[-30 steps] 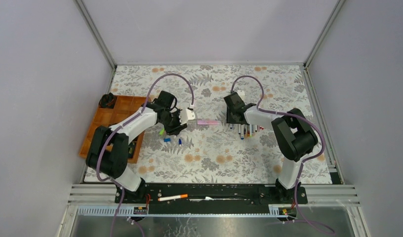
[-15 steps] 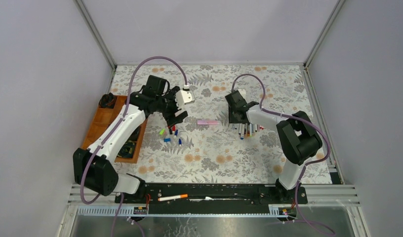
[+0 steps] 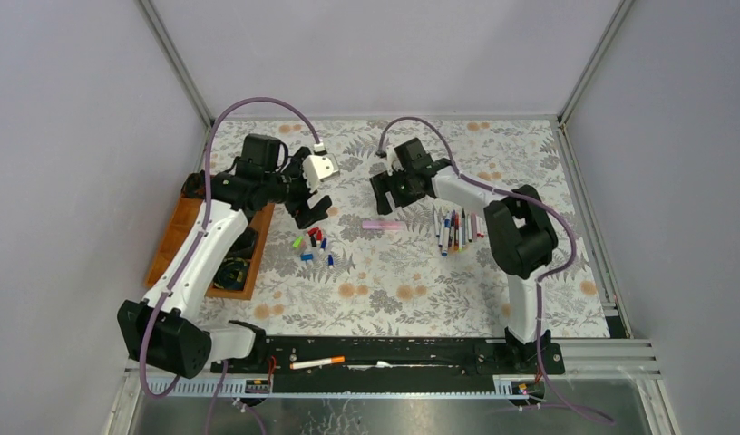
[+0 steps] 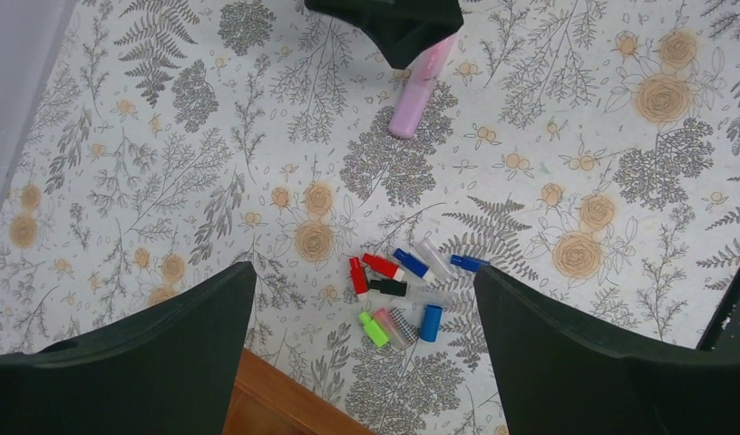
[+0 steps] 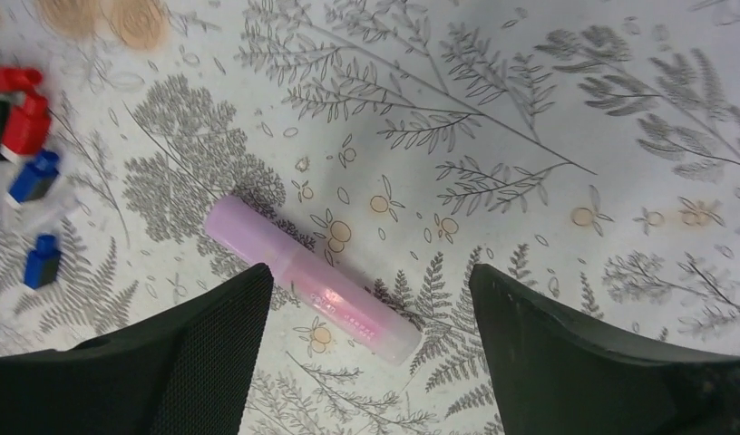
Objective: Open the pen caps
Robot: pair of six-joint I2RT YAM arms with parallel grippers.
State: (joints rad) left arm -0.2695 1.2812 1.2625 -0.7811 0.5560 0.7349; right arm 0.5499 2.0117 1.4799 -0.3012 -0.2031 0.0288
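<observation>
My right gripper is above the thick pink highlighter, which lies flat and untouched. Next it will move down and back, with its open fingers on both sides of its printed half (image 3: 392, 225) (image 5: 351, 306).
Several loose pen caps (image 3: 314, 244) in red, blue, green, black and pink lie clustered on the floral mat; the left wrist view looks down on these caps (image 4: 404, 292). A thick pink highlighter (image 3: 383, 224) lies flat to their right, touched by neither gripper. My left gripper (image 3: 310, 207) hovers open above and behind the caps, with nothing between its fingers (image 4: 362, 272). My right gripper (image 3: 382, 192) hangs open above the highlighter (image 5: 312, 294), also holding nothing (image 5: 371, 272). A row of slim pens (image 3: 457, 229) lies further right.
A wooden tray (image 3: 192, 237) stands at the mat's left edge; its corner (image 4: 276, 403) shows below the left fingers. One orange-tipped pen (image 3: 316, 362) rests on the black rail at the near edge. Metal frame posts border the mat.
Both grippers have opened, and the pink highlighter still lies on the mat. The left arm rose straight up; the right gripper swung left, away from the pens.
</observation>
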